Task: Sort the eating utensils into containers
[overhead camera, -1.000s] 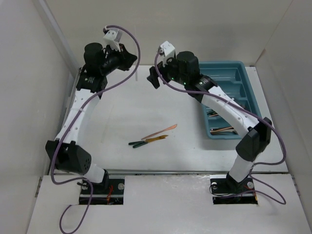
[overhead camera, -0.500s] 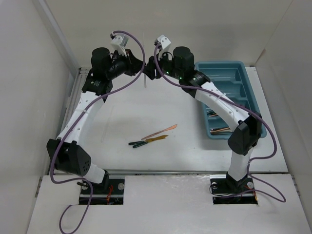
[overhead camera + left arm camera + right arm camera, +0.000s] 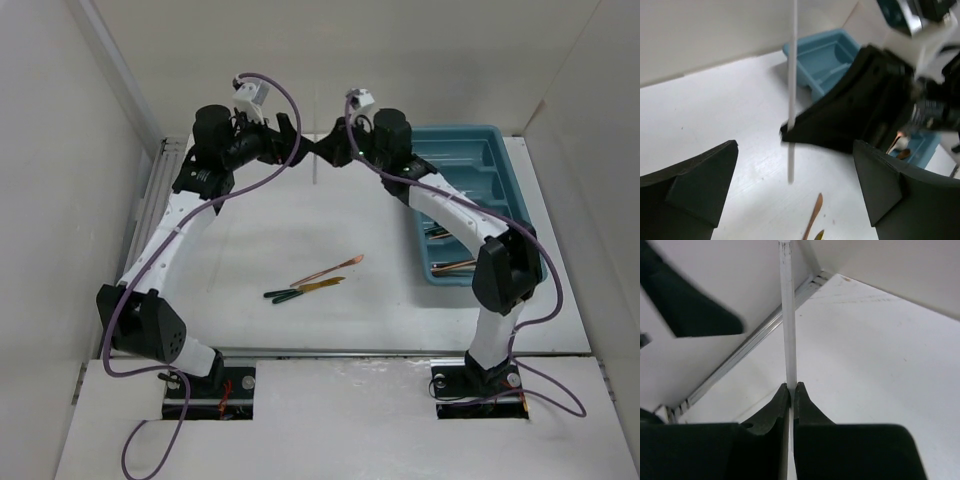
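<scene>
My right gripper shifts to the right in the top view next, turning the white stick (image 3: 316,170), and lowers to release it into the tray's far slot (image 3: 456,148), which is empty.
High above the back of the table, my right gripper (image 3: 322,151) (image 3: 791,386) is shut on a thin white stick (image 3: 316,170) (image 3: 787,315) that hangs upright. My left gripper (image 3: 290,135) (image 3: 794,146) faces it, open, with its fingers standing apart on either side of the stick (image 3: 792,100) and not touching it. Three utensils lie mid-table: a copper one (image 3: 328,269), a gold one (image 3: 322,285) and a dark-handled one (image 3: 284,293). The teal tray (image 3: 500,140) at the right holds several utensils (image 3: 452,265) in its near end.
White walls close in the table on the left, back and right. A metal rail (image 3: 745,347) runs along the left edge. The right arm's forearm reaches over the tray's left slots. Purple cables loop from both wrists.
Both grippers came together at the back of the table. The right gripper shut on the white stick, and the left gripper opened and let it go.
</scene>
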